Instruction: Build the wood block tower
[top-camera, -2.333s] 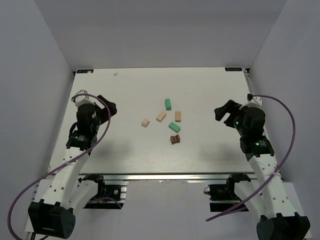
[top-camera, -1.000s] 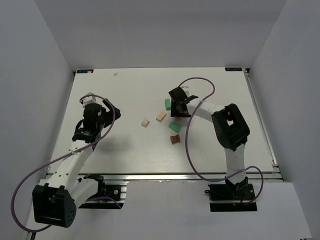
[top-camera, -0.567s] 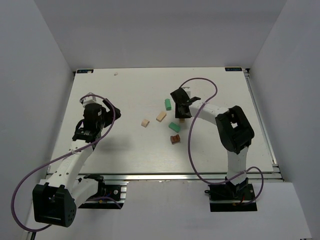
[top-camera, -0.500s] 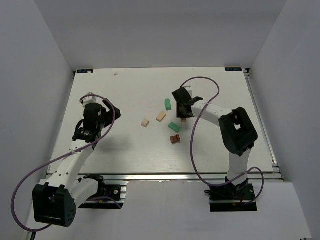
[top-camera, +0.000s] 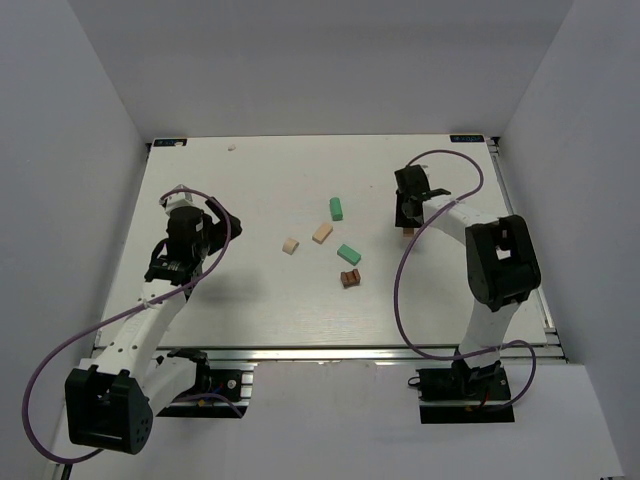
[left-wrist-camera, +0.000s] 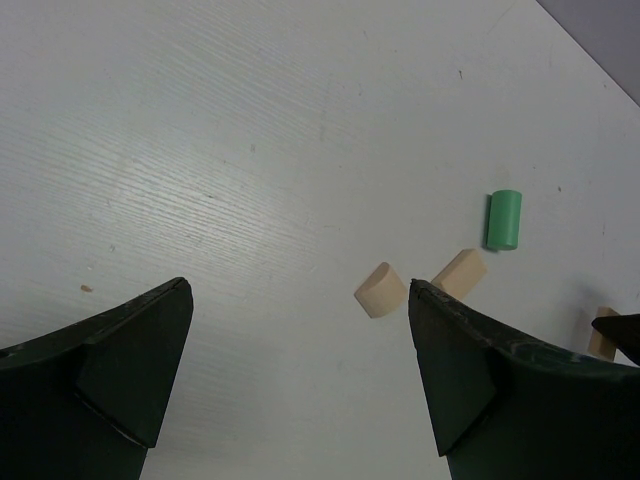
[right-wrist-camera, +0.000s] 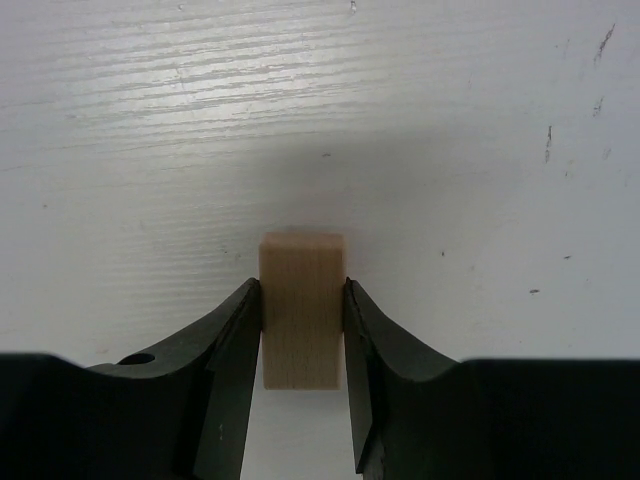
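Observation:
The slanted tan block (top-camera: 322, 232) (left-wrist-camera: 461, 273) is below my left gripper, to its right in the top view. I will move across, turn to match the block and go down with my fingers on both sides of its middle.
My right gripper (right-wrist-camera: 301, 288) is shut on a pale tan block (right-wrist-camera: 301, 262), held on both long sides just above the white table. In the top view this gripper (top-camera: 409, 222) is right of the other blocks, with the tan block (top-camera: 408, 234) at its tips. On the table lie a mint green block (top-camera: 336, 208), a tan block (top-camera: 322, 232), a rounded tan block (top-camera: 290, 245), a second green block (top-camera: 348, 254) and a dark brown notched block (top-camera: 350, 279). My left gripper (left-wrist-camera: 298, 288) hangs open and empty over bare table at the left.
The white table (top-camera: 250, 300) is enclosed by grey walls on three sides. Purple cables loop off both arms, and the right arm's cable (top-camera: 440, 160) arcs over the table beside the gripper. The left wrist view shows two tan blocks (left-wrist-camera: 380, 290) and a green one (left-wrist-camera: 503, 219) ahead.
My right gripper shut on a tan block at the cluster's right side and carried it to the right, away from the others. The left arm stayed put, open.

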